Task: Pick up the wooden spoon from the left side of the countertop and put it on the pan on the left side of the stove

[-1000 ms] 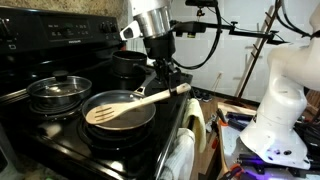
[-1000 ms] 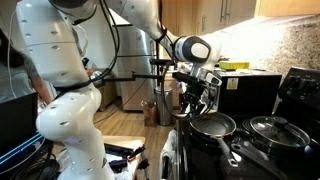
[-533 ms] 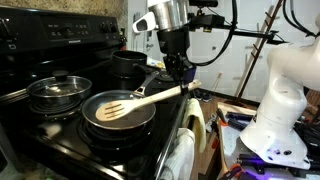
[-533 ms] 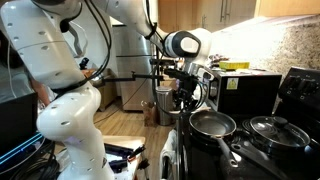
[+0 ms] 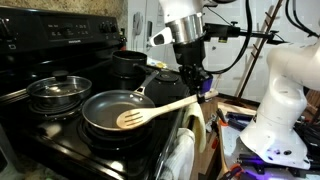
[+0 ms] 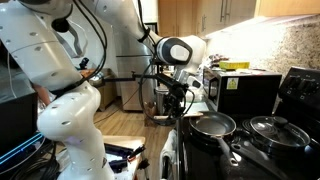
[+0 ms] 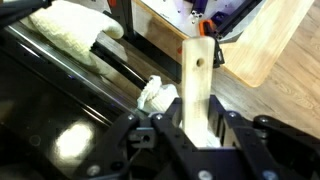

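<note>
My gripper hangs short of the pan (image 5: 108, 108), so it should move outward and slightly down, then release the handle.
My gripper (image 5: 198, 84) is shut on the handle end of the wooden spoon (image 5: 160, 108). The spoon hangs slanted, with its slotted head (image 5: 130, 119) over the near rim of the pan (image 5: 108, 108) on the black stove (image 5: 60, 130). In the wrist view the flat wooden handle (image 7: 197, 90) runs up between my jaws (image 7: 198, 135). In an exterior view my gripper (image 6: 172, 98) hangs at the stove's front edge, just short of the pan (image 6: 212, 125).
A lidded steel pot (image 5: 58, 90) stands behind the pan and a tall black pot (image 5: 130, 62) stands at the back. A pale towel (image 7: 70, 22) hangs at the stove's front. The robot's white base (image 5: 280, 110) stands beside the stove.
My gripper has moved away from the stove's back toward its front edge with the spoon. The spoon's head has slid from the pan's middle to its near rim.
</note>
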Motion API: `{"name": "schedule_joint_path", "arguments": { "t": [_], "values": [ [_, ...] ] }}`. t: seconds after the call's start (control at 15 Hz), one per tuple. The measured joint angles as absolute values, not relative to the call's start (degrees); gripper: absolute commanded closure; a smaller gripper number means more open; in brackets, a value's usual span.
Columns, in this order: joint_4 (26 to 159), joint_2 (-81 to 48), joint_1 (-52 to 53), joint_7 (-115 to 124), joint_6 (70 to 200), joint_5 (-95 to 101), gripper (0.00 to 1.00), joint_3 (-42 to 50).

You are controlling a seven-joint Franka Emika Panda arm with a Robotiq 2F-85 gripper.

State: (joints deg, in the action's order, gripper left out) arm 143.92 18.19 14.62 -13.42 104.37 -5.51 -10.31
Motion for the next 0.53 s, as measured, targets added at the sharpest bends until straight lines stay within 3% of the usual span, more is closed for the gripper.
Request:
{"name": "schedule_joint_path", "arguments": {
  "t": [0.53],
  "values": [
    [144.2,18.3,14.6,-15.1,109.4,-7.4,0.93,-7.7]
  ]
}}
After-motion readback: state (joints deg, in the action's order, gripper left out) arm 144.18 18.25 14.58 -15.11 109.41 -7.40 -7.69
